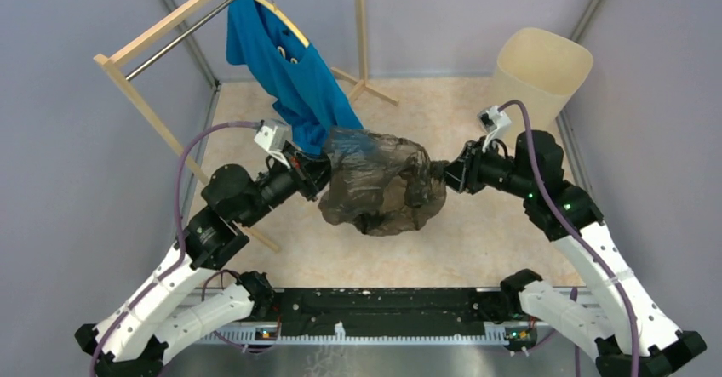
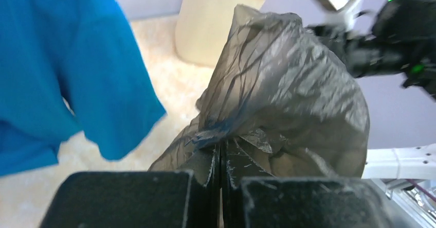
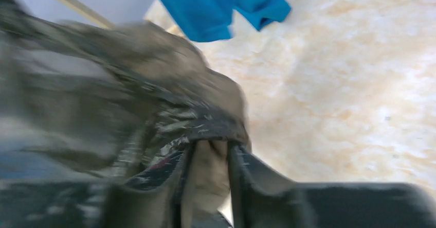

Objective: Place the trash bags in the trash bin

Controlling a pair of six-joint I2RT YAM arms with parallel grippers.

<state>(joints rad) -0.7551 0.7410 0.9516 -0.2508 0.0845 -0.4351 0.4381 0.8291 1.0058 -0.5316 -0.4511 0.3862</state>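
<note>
My right gripper will open wider and draw off the film, then reach toward my left gripper onto the bag's bunched edge point(image 1: 335, 170).
The trash bag point(image 1: 383, 181), a thin, glossy, dark brown see-through film, hangs puffed up above the floor between my two grippers. My left gripper point(image 1: 319, 173) is shut on its left edge; in the left wrist view the jaws point(image 2: 221, 151) are pressed together with crumpled film pinched at the tips, and the bag point(image 2: 293, 84) billows beyond. My right gripper point(image 1: 447, 173) is at the bag's right side. In the blurred right wrist view its jaws point(image 3: 211, 151) stand slightly apart, with bag film point(image 3: 103, 99) draped across the tips. The cream trash bin point(image 1: 545, 66) stands at the far right, behind the right gripper.
A blue shirt point(image 1: 289, 71) hangs on a hanger from the wooden clothes rack point(image 1: 145, 96) at the back left, its hem clear of the bag. The bin point(image 2: 216, 22) shows beyond the bag in the left wrist view. Grey walls enclose the beige floor.
</note>
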